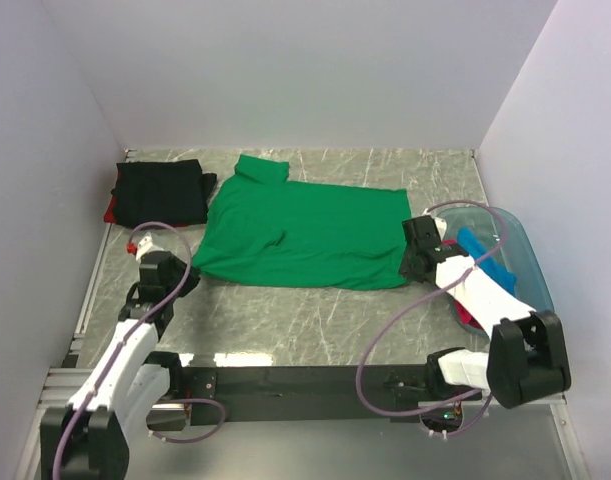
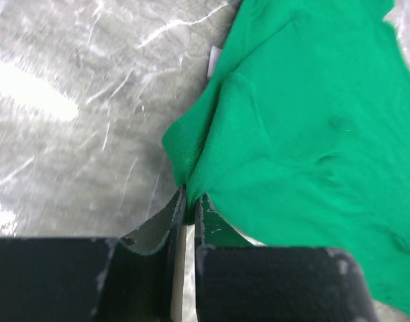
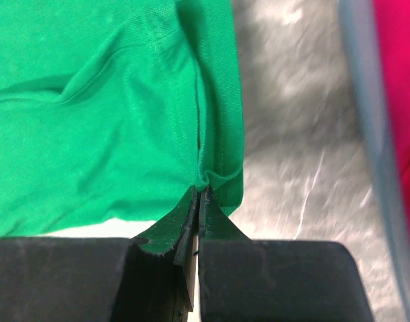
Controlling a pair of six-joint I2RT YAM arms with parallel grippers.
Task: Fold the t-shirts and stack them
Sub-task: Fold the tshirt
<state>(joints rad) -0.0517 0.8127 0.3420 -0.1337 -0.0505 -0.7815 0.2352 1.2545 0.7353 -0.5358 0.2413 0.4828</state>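
Observation:
The green t-shirt's pinched corner will next be pulled back over the bare table by my left gripper and released there, because the cloth beside the corner is creased.
The bright green t-shirt [image 1: 305, 235] lies spread across the middle of the table. My left gripper [image 1: 177, 272] is shut on its near left corner, seen pinched in the left wrist view [image 2: 190, 194]. My right gripper [image 1: 413, 262] is shut on its near right hem, seen pinched in the right wrist view [image 3: 202, 190]. A folded black t-shirt [image 1: 163, 190] lies at the back left on a red one [image 1: 109, 212]. Blue [image 1: 482, 252] and pink [image 1: 469, 318] t-shirts lie in the tub.
A translucent blue plastic tub [image 1: 530, 262] stands at the right edge, its rim near my right arm; it shows in the right wrist view [image 3: 372, 134] with the pink cloth [image 3: 399, 80]. White walls enclose the table on three sides.

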